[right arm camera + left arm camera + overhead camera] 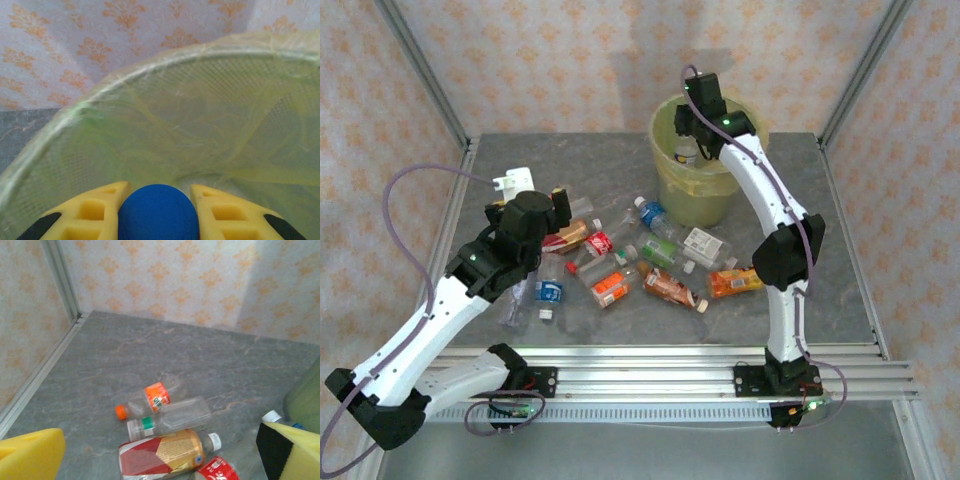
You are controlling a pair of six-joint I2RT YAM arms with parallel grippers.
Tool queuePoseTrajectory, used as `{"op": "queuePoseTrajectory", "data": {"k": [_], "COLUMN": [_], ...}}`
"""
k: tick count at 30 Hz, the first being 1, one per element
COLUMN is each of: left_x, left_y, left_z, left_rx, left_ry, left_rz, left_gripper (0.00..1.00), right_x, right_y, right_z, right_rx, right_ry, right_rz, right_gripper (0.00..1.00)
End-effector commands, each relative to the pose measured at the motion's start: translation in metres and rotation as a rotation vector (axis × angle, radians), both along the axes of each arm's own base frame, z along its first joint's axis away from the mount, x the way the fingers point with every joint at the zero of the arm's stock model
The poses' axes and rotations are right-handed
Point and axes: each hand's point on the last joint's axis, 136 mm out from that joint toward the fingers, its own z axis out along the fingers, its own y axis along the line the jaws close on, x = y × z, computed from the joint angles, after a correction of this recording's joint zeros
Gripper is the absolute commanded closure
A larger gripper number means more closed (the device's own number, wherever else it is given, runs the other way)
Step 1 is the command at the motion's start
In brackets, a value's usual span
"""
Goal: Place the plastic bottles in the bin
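My right gripper holds the blue cap. It needs to go down into the bin (695, 190) next, then let go of the cap over the bag-lined inside.
Several plastic bottles (610, 290) lie scattered across the middle of the grey table (840, 290). My left gripper (560, 205) hangs open above the left end of the pile. Between its yellow fingers (30, 457) I see an orange-labelled bottle (157, 397), a clear one (172, 419) and a red-and-gold one (162, 452) lying side by side. My right gripper (695, 135) is above the mouth of the pale yellow-green bin (695, 190). It is shut on a bottle's round blue cap (157, 212), over the bag-lined inside of the bin (200, 135).
The table's back left corner is bare. Metal frame posts (425, 70) and patterned walls close in the sides and back. The bin's wall (305, 400) stands just right of the left gripper. Bare table lies behind the pile at left.
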Motion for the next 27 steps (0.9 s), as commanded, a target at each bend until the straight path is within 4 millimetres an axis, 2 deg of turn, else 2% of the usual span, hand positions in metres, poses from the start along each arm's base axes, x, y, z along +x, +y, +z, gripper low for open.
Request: {"op": "queuePoseTrajectory", "data": {"k": [1,9,15,17,20,23,27], "left_x": [-0.004,0.001,0.005,0.006,0.006,0.006,0.002], "left_y": [0.014,0.012,0.012,0.013,0.013,0.015,0.024], "left_z": [0.001,-0.007,-0.01,-0.013,-0.019,-0.025,-0.042], "left_rx": [0.041,0.046,0.04,0.037,0.034,0.035,0.022], "left_ry": [0.028,0.071,0.088,0.103,0.132,0.159,0.213], "left_rz": [0.07,0.061,0.058,0.059,0.056,0.059,0.091], "left_gripper": [0.0,0.0,0.0,0.0,0.0,0.0,0.0], "right_x": [0.001,0.007,0.015,0.019,0.024,0.028,0.026], "right_y": [0.001,0.014,0.003,-0.004,-0.013,-0.017,-0.022], "right_z": [-0.007,-0.025,-0.056,-0.063,-0.058,-0.036,0.004], "right_rx": [0.138,0.263,0.261,0.253,0.226,0.205,0.166], "right_ry": [0.07,0.168,0.252,0.263,0.239,0.178,0.077], "right_rz": [-0.006,0.023,-0.038,-0.06,-0.074,-0.06,-0.034], "right_gripper": [1.0,1.0,0.97,0.89,0.62,0.38,0.19]}}
